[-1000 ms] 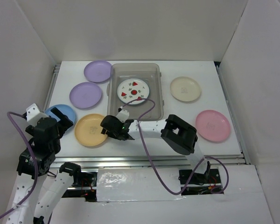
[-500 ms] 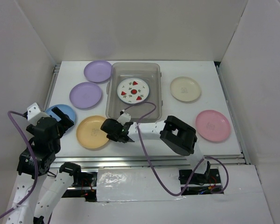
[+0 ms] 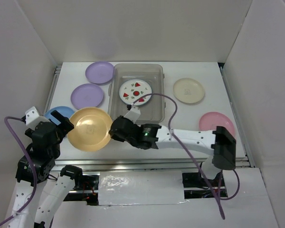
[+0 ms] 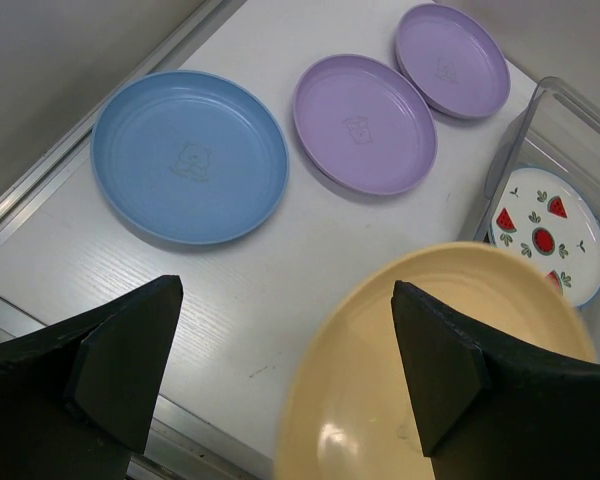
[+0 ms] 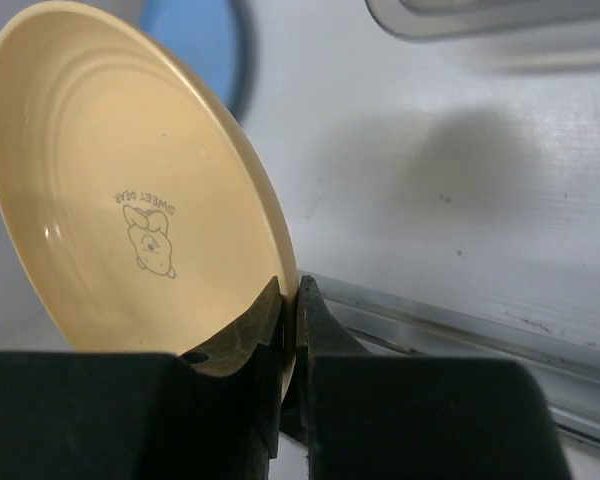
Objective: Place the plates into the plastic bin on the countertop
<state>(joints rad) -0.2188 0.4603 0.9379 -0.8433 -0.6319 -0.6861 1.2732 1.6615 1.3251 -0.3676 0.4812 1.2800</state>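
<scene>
My right gripper moves outward over the plastic bin [image 3: 115,95] next, then down toward the white fruit-print plate, as the yellow-orange plate still hangs outside the bin.
My right gripper [image 3: 115,131] [image 5: 290,291] is shut on the right rim of the yellow-orange plate [image 3: 90,128] [image 5: 130,180] [image 4: 430,380]. The plate hangs tilted above the front left of the countertop [image 3: 180,118]. The plastic bin [image 3: 115,95] [image 4: 570,100] stands behind it and holds the white fruit-print plate [image 3: 136,92] [image 4: 545,235]. My left gripper [image 3: 61,121] [image 4: 285,295] is open and empty, above and beside the blue plate [image 3: 54,114] [image 4: 190,155]. Two lavender plates [image 3: 99,72] [image 3: 87,96] lie left of the bin. A cream plate [image 3: 189,90] and a pink plate [image 3: 210,121] lie to its right.
Metal rails run along the countertop's left edge [image 3: 52,90] and front edge [image 3: 180,164]. White walls close in the back and both sides. A purple cable [image 3: 171,107] loops from the right arm over the bin's near right corner.
The right gripper has shut on the yellow-orange plate's rim and raised it off the countertop, tilting it. The right arm has lifted. The left gripper has stayed open near the blue plate.
</scene>
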